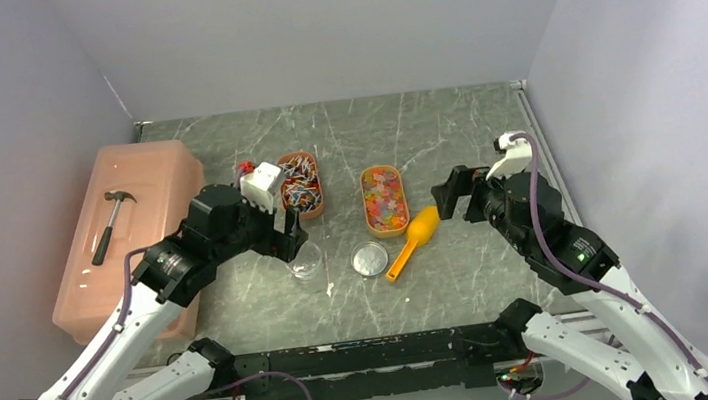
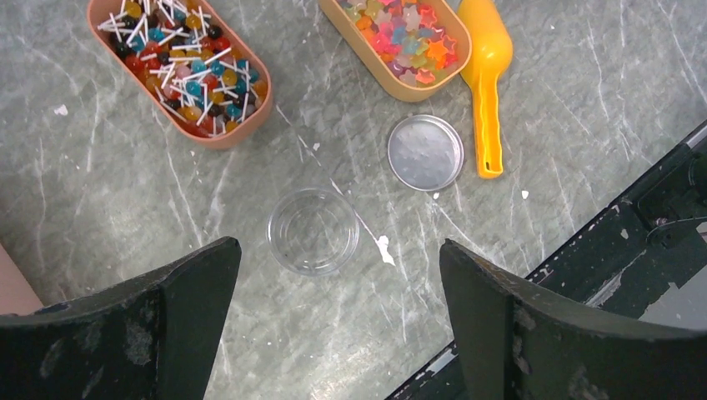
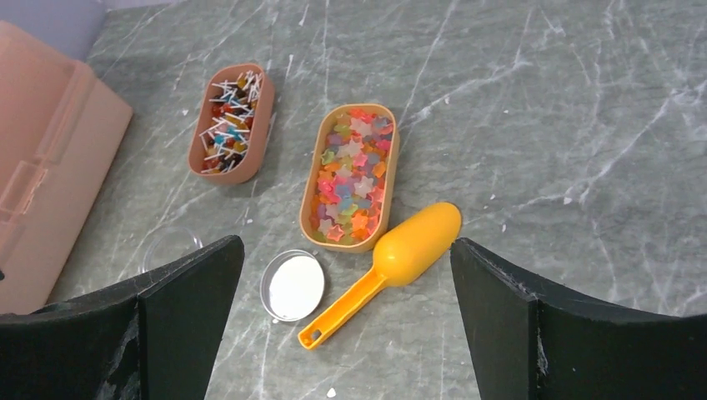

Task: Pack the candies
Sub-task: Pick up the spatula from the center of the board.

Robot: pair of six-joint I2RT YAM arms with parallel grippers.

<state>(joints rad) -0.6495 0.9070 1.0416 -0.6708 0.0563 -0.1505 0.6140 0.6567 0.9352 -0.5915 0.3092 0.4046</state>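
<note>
The scoop's handle is slimmer than its bowl. My right gripper will next move down and to the left in the top view onto the orange scoop's handle (image 1: 403,261) (image 3: 346,308).
The candies lie in two oval orange trays. Small ball sweets on white sticks (image 1: 300,183) (image 2: 179,62) (image 3: 231,121) fill the left tray, and star-shaped sweets (image 1: 384,199) (image 2: 404,37) (image 3: 350,175) fill the right one. A clear empty jar (image 1: 308,262) (image 2: 313,231) stands in front of them, with its metal lid (image 1: 370,258) (image 3: 293,286) beside it. My left gripper (image 1: 286,236) (image 2: 338,246) hangs open high above the jar, holding nothing. My right gripper (image 1: 448,196) (image 3: 346,242) is open and empty, above and right of the orange scoop (image 1: 413,241) (image 3: 392,258).
A pink plastic box (image 1: 133,235) with a hammer (image 1: 111,226) on its lid stands along the left wall. A black rail (image 1: 378,353) runs along the table's near edge. Grey walls close the table in on three sides.
</note>
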